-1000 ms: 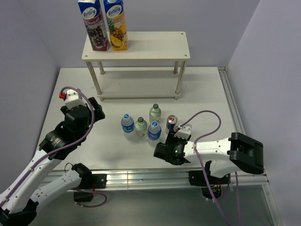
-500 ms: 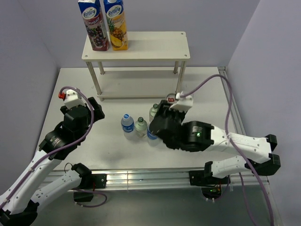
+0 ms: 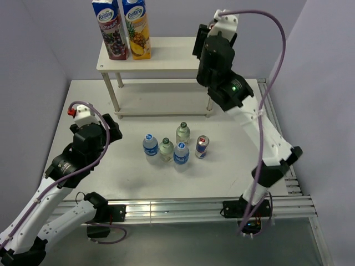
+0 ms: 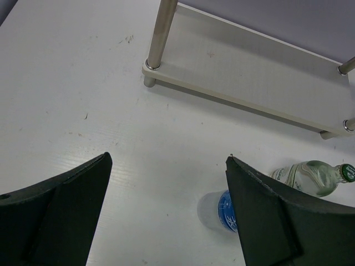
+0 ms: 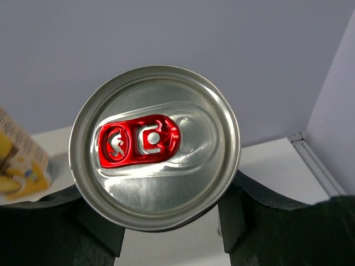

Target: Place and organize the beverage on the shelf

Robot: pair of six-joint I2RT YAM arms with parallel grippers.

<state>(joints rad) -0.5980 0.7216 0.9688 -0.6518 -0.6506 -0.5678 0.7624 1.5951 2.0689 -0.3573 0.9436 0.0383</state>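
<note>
The end of the top board away from the juice cartons is free for the can. My right gripper should next move toward the juice cartons and down onto that end of the board.
The shelf (image 3: 166, 55) stands at the back of the table with two juice cartons (image 3: 109, 27) on the left of its top board. My right gripper (image 3: 201, 41) hangs by the shelf's top right end. In the right wrist view it (image 5: 163, 221) is shut on a silver can (image 5: 155, 147) with a red tab. My left gripper (image 3: 111, 130) is low at the left, open and empty (image 4: 169, 158). A blue-capped bottle (image 4: 219, 210) and a green glass bottle (image 4: 310, 174) lie past its right finger.
Several small bottles (image 3: 166, 148) and another can (image 3: 203, 147) stand grouped mid-table in front of the shelf. The shelf's lower board (image 4: 249, 72) is bare. A metal rail (image 3: 274, 127) runs along the table's right edge; walls close in behind and on both sides.
My right arm has risen from beside the bottles on the table to the top right end of the shelf. The left arm has not moved.
</note>
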